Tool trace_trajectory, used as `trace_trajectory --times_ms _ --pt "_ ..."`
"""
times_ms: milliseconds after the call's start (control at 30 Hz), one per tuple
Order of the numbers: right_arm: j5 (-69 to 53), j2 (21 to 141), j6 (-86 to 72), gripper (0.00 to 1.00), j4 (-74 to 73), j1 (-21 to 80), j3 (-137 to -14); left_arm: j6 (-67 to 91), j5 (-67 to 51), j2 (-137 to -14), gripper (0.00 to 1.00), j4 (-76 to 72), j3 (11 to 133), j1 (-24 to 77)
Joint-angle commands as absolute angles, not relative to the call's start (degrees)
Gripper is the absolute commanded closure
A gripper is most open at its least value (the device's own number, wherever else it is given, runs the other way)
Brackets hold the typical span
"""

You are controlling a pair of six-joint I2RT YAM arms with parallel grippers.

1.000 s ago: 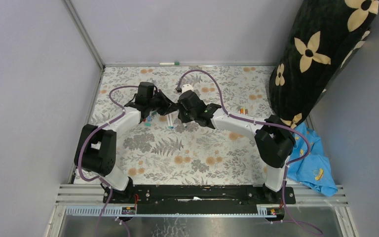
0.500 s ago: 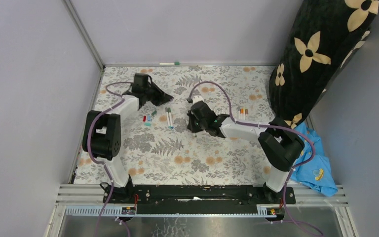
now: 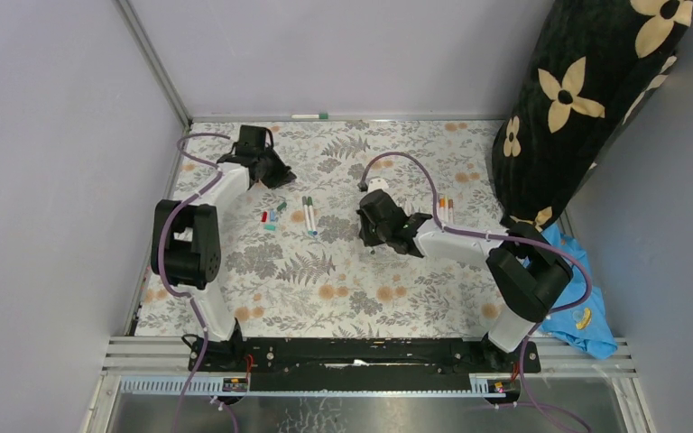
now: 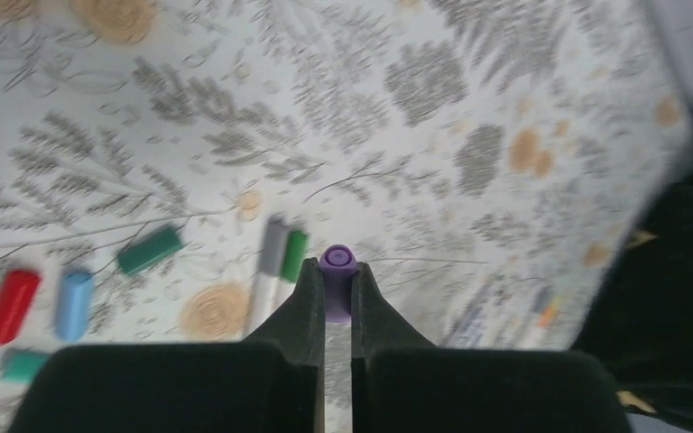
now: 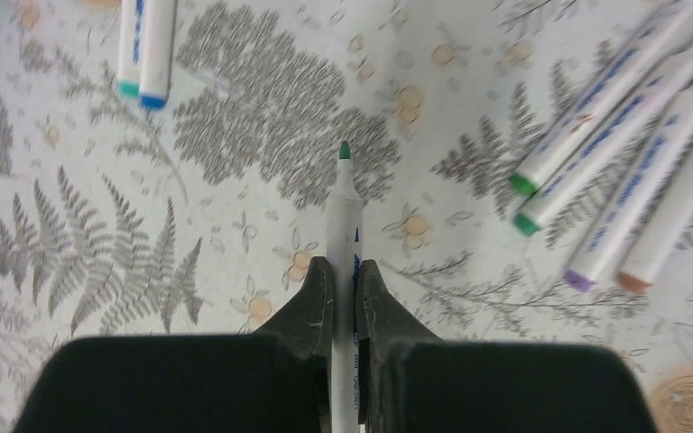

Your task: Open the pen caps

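I will next move my left gripper back and down to the bare spot [image 3: 280, 217] [image 4: 131, 305] beside the blue cap and let go of the purple cap there, because the loose caps are gathered at that spot.
In the left wrist view my left gripper [image 4: 337, 275] is shut on a purple pen cap [image 4: 337, 263], held above the floral mat. Below it lie loose caps: red [image 4: 11, 305], blue [image 4: 74, 305], green [image 4: 149, 250] and teal [image 4: 25, 364], beside two white pens [image 4: 275, 262]. My right gripper [image 5: 344, 271] is shut on a white pen barrel [image 5: 344, 212] whose bare green tip [image 5: 345, 150] points away. In the top view the left gripper [image 3: 275, 171] is at the far left, the right gripper [image 3: 372, 236] is at mid-table, and the loose caps [image 3: 271, 218] lie just on the near side of the left one.
Several more pens with coloured ends lie together at the right [image 5: 632, 135], also seen from the top [image 3: 444, 207]. Two pens lie mid-left [image 3: 309, 215]. One pen lies at the back wall [image 3: 309, 116]. A black flowered cushion [image 3: 586, 99] and a blue cloth [image 3: 573, 298] are at the right.
The two grippers were together at mid-table and have pulled apart. The left one went back and left with the cap. The right one went right and nearer with the pen.
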State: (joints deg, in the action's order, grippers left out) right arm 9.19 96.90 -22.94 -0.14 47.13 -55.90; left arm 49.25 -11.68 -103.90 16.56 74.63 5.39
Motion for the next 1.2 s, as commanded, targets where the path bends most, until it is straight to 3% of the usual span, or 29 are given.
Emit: trace_trajectory --times_ms 0,333,767,967,1167 --pt "17.6 94.6 -22.7 1.00 0.3 44.7 -59.1 39.1 -0.7 -104.4 1.00 25.9 73.4 7.7" --pt "22.8 97.2 -20.3 1.00 -2.3 38.5 -61.4 36.5 10.3 -103.7 0.98 29.3 68.3 10.5" --pt "25.3 102.3 -18.9 0.97 -1.6 35.6 -62.8 37.1 10.8 -105.0 0.73 30.0 66.9 10.7" --pt "25.4 103.8 -18.8 0.91 -1.8 34.6 -64.1 37.2 10.3 -104.6 0.63 30.0 67.2 10.6" --pt "25.1 106.3 -19.9 0.80 -3.2 34.4 -66.3 37.1 10.0 -103.6 0.62 30.0 67.2 10.7"
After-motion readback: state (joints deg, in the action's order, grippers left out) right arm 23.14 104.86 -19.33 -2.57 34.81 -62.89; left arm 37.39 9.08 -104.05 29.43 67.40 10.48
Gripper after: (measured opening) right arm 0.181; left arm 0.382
